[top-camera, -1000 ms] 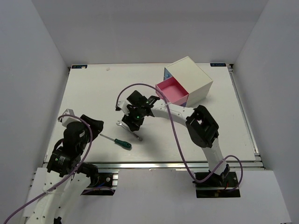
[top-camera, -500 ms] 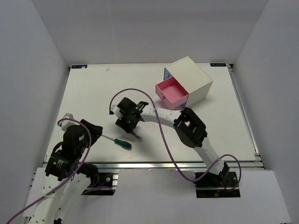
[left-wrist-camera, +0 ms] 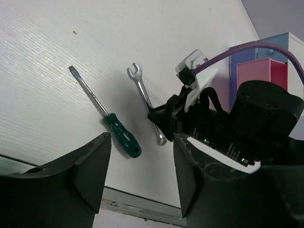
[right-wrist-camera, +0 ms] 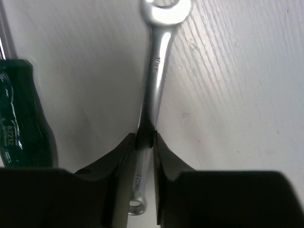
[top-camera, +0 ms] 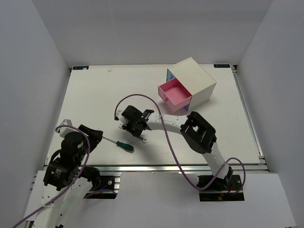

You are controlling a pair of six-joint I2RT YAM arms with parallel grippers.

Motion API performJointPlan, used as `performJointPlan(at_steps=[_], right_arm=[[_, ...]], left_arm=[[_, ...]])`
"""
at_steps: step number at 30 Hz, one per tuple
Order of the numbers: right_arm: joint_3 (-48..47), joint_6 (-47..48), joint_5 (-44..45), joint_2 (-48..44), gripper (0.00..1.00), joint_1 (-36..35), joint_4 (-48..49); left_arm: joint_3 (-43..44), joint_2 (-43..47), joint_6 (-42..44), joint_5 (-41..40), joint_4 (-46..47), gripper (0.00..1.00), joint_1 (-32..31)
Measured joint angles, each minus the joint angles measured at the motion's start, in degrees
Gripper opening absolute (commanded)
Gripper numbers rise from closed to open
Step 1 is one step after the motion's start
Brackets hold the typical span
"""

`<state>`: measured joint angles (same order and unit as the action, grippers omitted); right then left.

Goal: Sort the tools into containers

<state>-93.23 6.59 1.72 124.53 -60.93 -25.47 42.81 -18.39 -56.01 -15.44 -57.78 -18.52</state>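
Note:
I will next lift my right gripper outward over the open pink drawer point(top-camera: 175, 91) and let go of the wrench, because the drawer is outward and to the gripper's right in the top view.
The silver wrench point(right-wrist-camera: 159, 52) lies on the white table, and my right gripper point(right-wrist-camera: 144, 140) is shut on the middle of its shaft. From above, the right gripper point(top-camera: 133, 128) covers most of the wrench, whose ring end point(top-camera: 142, 139) sticks out. The green-handled screwdriver point(top-camera: 124, 145) lies just left of it, and its handle point(right-wrist-camera: 21, 114) shows in the right wrist view. My left gripper point(left-wrist-camera: 141, 142) is open and empty, held near the front edge left of the screwdriver point(left-wrist-camera: 121, 134) and the wrench point(left-wrist-camera: 145, 97). The two dark mini screwdrivers are out of view.
The white cabinet point(top-camera: 195, 78) stands at the back right, turned at an angle. Its pink drawer point(top-camera: 174, 92) is pulled open toward the middle, and a blue drawer front point(top-camera: 169, 75) shows beside it. The right arm's purple cable loops over the table.
My right gripper has moved down onto the wrench and shut on it. My left arm has drawn back toward the front edge.

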Motion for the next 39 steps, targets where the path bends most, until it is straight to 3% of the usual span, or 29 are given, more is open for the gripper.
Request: performJointPlan(at_steps=[7,14,23,39], right_arm=[[2.82,-0.46,1.2,-1.51,0.0,0.09,2.12],[1.62,0.07,-1.64,-1.4,0.0,2.97,1.03],[-2.47,3.67,-10.6,-1.42,0.0,14.82,-4.98],[-2.62,6.05,-21.27,-7.52,0.0,16.74,-5.29]], left_arm=[[0.0,0.39,-0.33,0.0,-0.09,0.65,0.0],[-0.02,0.61,-0.44,0.02,-0.02,0.65,0.0],[-0.35,0.61,-0.46,0.07,1.25,0.65,0.0],[-2.47,-1.27,-0.59,1.77,6.71,0.65,0.0]])
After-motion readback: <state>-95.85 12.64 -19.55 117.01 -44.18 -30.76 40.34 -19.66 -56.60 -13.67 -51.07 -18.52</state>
